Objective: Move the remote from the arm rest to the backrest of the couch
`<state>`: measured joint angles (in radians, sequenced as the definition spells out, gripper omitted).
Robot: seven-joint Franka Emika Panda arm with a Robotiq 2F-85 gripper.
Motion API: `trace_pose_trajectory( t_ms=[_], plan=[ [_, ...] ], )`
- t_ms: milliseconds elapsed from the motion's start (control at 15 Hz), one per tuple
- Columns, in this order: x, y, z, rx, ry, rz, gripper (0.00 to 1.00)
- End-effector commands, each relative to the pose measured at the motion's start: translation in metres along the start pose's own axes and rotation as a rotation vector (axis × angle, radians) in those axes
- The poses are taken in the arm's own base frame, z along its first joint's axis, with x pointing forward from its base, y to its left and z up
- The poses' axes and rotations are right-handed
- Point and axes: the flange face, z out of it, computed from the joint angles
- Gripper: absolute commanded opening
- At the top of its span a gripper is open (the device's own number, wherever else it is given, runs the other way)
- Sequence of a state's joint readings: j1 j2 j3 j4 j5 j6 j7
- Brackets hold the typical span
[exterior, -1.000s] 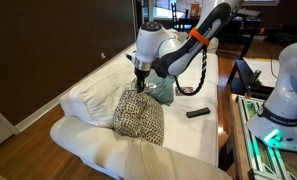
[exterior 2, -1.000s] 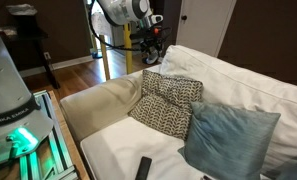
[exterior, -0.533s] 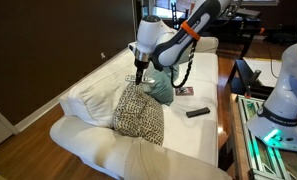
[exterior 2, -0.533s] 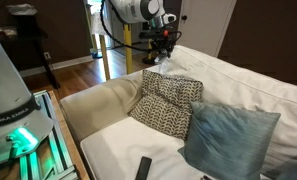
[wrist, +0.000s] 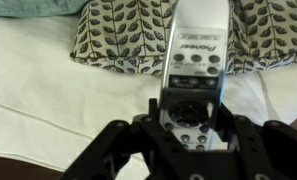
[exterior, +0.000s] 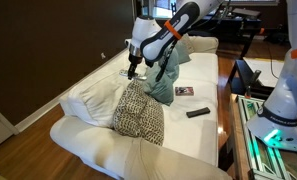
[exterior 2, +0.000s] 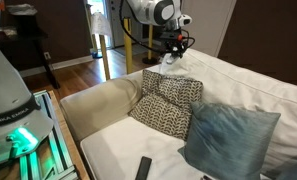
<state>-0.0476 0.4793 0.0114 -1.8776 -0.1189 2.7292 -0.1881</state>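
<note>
The remote still hangs above the fabric. My gripper should next move outward past the patterned pillow, turn, and go down onto the backrest's bare top [exterior: 107, 79].
My gripper [wrist: 188, 112] is shut on the silver-grey remote [wrist: 194, 52], which sticks out forward between the fingers, buttons facing the camera. Below it in the wrist view lie the patterned pillow [wrist: 118, 35] and cream-white couch fabric [wrist: 48, 90]. In both exterior views the gripper [exterior: 132, 70] [exterior 2: 171, 57] hangs just above the backrest's rumpled top edge [exterior: 96, 88] [exterior 2: 243, 78], behind the patterned pillow. The arm rest [exterior: 103, 148] [exterior 2: 96, 102] has nothing on it.
A black-and-white patterned pillow [exterior: 138, 115] [exterior 2: 168, 100] and teal pillows [exterior: 160, 88] [exterior 2: 228, 140] lean on the backrest. A black remote [exterior: 197, 112] [exterior 2: 143, 168] lies on the seat. A robot base and a table with green lights [exterior: 278, 115] stand beside the couch.
The gripper has carried the remote level toward the backrest, away from the arm rest and past the patterned pillow. Its grip has stayed shut.
</note>
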Motion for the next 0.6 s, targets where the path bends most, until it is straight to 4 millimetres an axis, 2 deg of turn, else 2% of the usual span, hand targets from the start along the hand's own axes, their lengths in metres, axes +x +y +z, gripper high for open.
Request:
trace_pose_trajectory(
  t_ms=[0, 267, 533],
  plan=[
    [0.028, 0.015, 0.020, -0.004, 0.024, -0.007, 0.29],
    [0.052, 0.027, 0.039, -0.054, 0.045, -0.066, 0.29],
    [0.068, 0.034, 0.059, -0.113, 0.042, -0.225, 0.29]
  ],
)
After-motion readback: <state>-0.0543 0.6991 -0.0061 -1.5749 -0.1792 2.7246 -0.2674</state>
